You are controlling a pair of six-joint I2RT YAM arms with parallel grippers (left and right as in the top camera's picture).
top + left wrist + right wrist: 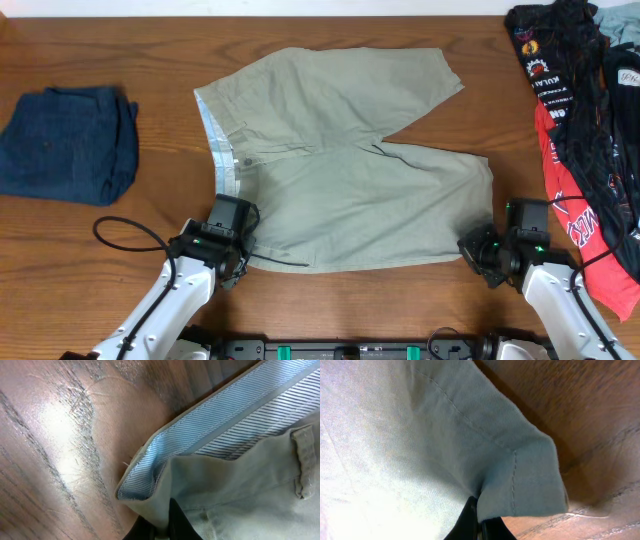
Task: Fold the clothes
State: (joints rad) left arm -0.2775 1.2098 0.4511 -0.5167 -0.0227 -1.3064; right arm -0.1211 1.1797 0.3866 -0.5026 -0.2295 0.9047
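I need to lift my left gripper, move it outward and lower it onto the waistband's far half (212,128) to let go, because both legs still lie spread side by side.
The khaki-tan shorts (340,170) lie spread flat on the wooden table, waistband with pale striped lining (222,150) at the left, leg hems at the right. My left gripper (232,232) is shut on the near waistband corner; the left wrist view shows the khaki cloth (240,485) pinched between its fingers (167,527), striped lining (225,420) above. My right gripper (482,246) is shut on the near leg's hem corner; the right wrist view shows the hem (520,470) bunched in its fingers (479,522).
Folded dark blue jeans (65,142) lie at the far left. A pile of black and red garments (585,130) fills the right edge, close to my right arm. A black cable (125,235) loops beside my left arm.
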